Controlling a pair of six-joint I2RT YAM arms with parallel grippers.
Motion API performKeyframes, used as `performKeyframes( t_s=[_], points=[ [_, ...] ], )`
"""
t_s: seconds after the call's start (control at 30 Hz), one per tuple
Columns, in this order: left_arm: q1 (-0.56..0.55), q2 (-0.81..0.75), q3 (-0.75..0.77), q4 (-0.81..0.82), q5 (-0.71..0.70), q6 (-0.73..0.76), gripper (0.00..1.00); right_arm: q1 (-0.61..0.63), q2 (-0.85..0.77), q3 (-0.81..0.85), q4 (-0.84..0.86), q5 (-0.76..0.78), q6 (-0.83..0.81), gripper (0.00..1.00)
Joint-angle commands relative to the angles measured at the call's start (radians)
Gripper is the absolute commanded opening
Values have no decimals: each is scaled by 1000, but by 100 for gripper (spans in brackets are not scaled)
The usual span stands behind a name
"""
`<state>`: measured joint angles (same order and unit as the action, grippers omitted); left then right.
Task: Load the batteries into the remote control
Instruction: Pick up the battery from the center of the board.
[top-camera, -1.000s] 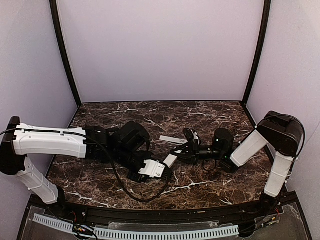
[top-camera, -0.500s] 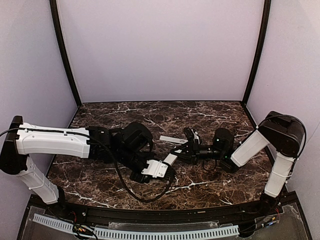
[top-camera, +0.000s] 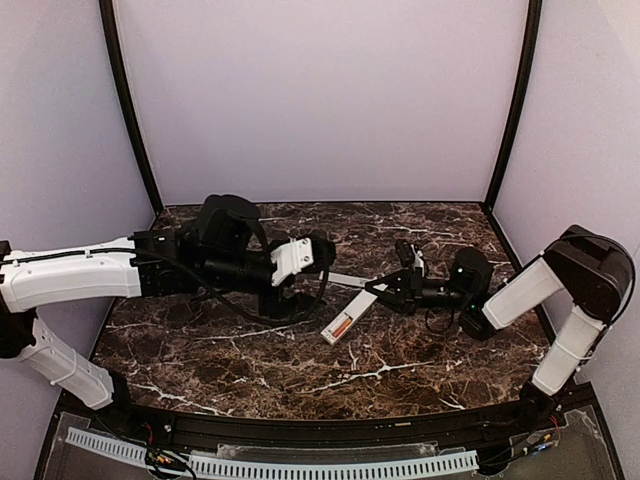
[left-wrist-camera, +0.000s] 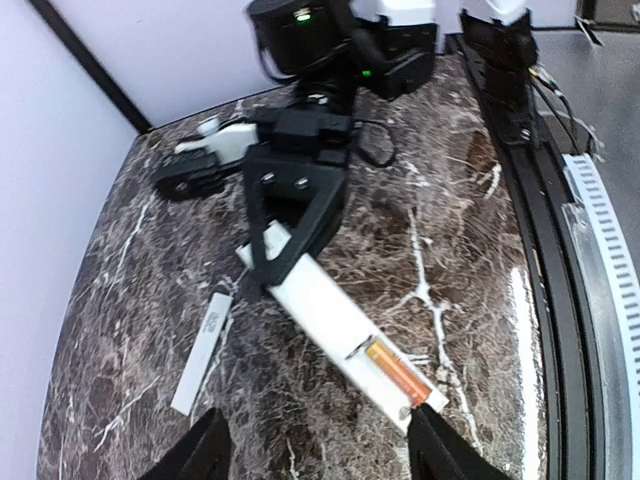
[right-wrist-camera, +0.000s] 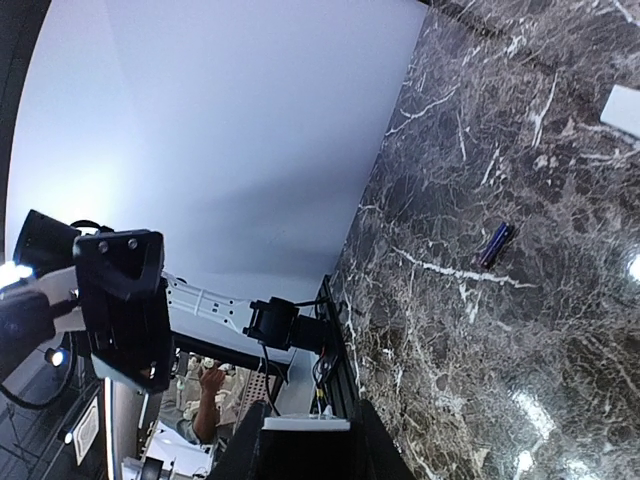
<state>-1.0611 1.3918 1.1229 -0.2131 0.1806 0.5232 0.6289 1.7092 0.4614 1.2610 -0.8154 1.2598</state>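
Observation:
Next, my left gripper tilts to point down and lowers its open fingers around the dark blue-purple battery (right-wrist-camera: 494, 243), loose on the marble below the gripper.
The remote control (top-camera: 352, 313) is a white bar lying slantwise mid-table, and the red-orange battery (top-camera: 340, 326) sits in the recess at its near end. In the left wrist view the remote control (left-wrist-camera: 320, 305) and that battery (left-wrist-camera: 397, 371) show clearly. My right gripper (top-camera: 386, 291) is shut on the remote's far end, whose edge shows between its fingers (right-wrist-camera: 305, 424). The dark blue-purple battery (right-wrist-camera: 494, 243) lies loose on the marble. My left gripper (top-camera: 321, 250) hovers open and empty behind the remote, its fingertips (left-wrist-camera: 212, 447) wide apart.
A thin white cover strip (left-wrist-camera: 205, 349) lies flat beside the remote; it also shows from above (top-camera: 345, 280). The marble table (top-camera: 420, 360) is bounded by purple walls at the back and sides. A black rail (top-camera: 320, 425) runs along the near edge.
My left gripper opened, rose and pulled back from the remote's near end toward the back left. The red-orange battery now lies uncovered in the recess. The right gripper and remote shifted slightly right.

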Motion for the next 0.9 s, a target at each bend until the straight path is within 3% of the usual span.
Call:
performKeyframes(
  t_s=[0.0,0.33,0.77,0.87],
  points=[
    [91,-14,10,0,-73,-270,64,-53,-117,-8,-107,-20,-134,0],
    [292,158,61,-203,-36,-565,60,-119,-281,28,-463,-12,-355,0],
    [312,433,231,-404,-98,-622,50,-132,-380,58,-665,0,-513,0],
    [313,475,252,-425,-99,-615,44,-132,-385,68,-699,5,-538,0]
  ],
)
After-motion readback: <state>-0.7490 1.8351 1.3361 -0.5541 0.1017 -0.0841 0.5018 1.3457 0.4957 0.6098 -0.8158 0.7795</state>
